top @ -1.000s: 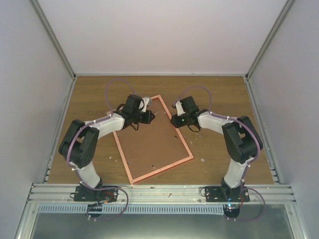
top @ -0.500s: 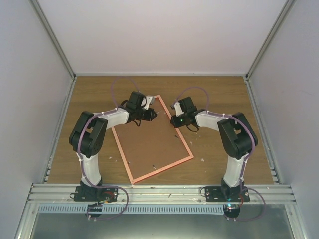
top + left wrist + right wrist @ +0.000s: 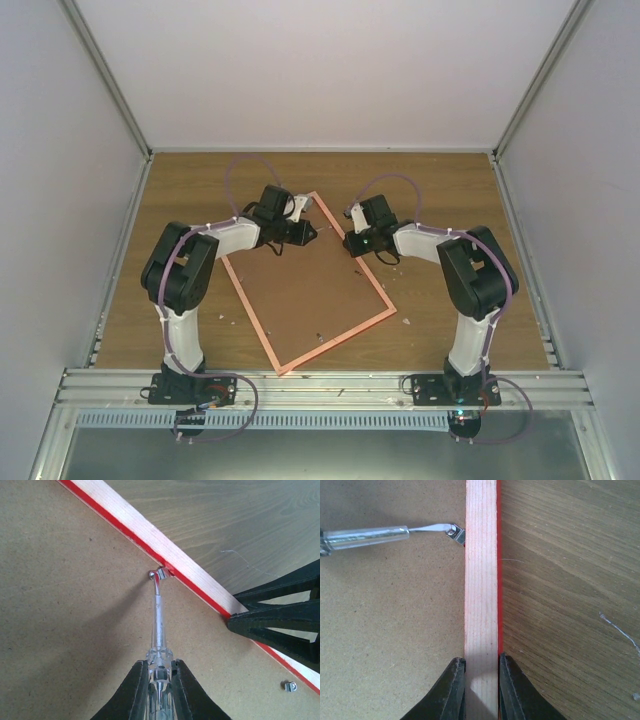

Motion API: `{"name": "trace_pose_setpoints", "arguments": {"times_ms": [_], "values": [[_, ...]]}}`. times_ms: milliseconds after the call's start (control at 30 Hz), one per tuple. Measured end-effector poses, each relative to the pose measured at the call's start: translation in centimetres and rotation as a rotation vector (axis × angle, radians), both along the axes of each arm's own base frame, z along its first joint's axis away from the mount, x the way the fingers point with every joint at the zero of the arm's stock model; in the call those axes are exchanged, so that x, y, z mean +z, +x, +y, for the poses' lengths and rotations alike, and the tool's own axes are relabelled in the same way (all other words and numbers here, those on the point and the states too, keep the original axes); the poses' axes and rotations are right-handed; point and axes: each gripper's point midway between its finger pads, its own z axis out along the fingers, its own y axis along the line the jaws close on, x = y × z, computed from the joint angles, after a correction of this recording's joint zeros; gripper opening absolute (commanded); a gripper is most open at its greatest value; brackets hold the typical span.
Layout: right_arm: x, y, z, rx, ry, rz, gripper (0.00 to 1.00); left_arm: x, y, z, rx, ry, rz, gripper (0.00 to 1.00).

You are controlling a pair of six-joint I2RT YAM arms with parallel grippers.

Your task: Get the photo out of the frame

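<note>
My right gripper draws the frame's bar over the bare tabletop toward the right in the top view next, then releases it, because the frame (image 3: 340, 340) lies crooked.
The frame (image 3: 340, 340) lies face down on the wooden table, its brown board back (image 3: 310, 290) upward. The photo is hidden beneath the board. My left gripper (image 3: 159, 664) is shut on a clear-handled tool (image 3: 158, 620), whose bent metal tip touches a small metal tab (image 3: 161, 573) at the inner edge of the frame's rail (image 3: 130, 522). In the top view it sits over the frame's far part (image 3: 303, 232). My right gripper (image 3: 481, 661) is shut across the pale wooden rail (image 3: 481, 580), one finger on the board side and one on the red outer side.
A metal tab (image 3: 290, 685) fixed to the board, turned clear of the rail, sits near the right gripper's black fingers (image 3: 280, 620). Small bits lie on the table (image 3: 407, 321) right of the frame. Grey enclosure walls stand on three sides, with an aluminium rail along the near edge.
The right gripper has closed onto the frame's rail. The frame has turned slightly, its near corner shifting right. The left arm's elbow has swung inward while it keeps hold of the tool.
</note>
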Motion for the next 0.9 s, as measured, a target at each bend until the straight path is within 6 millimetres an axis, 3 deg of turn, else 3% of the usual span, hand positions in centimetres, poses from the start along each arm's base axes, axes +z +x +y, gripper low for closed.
{"name": "trace_pose_setpoints", "arguments": {"times_ms": [900], "values": [[0.0, 0.0, 0.0, 0.0, 0.001, -0.001, 0.04, -0.6, 1.0, -0.8, -0.018, 0.0, 0.009, 0.0]]}}
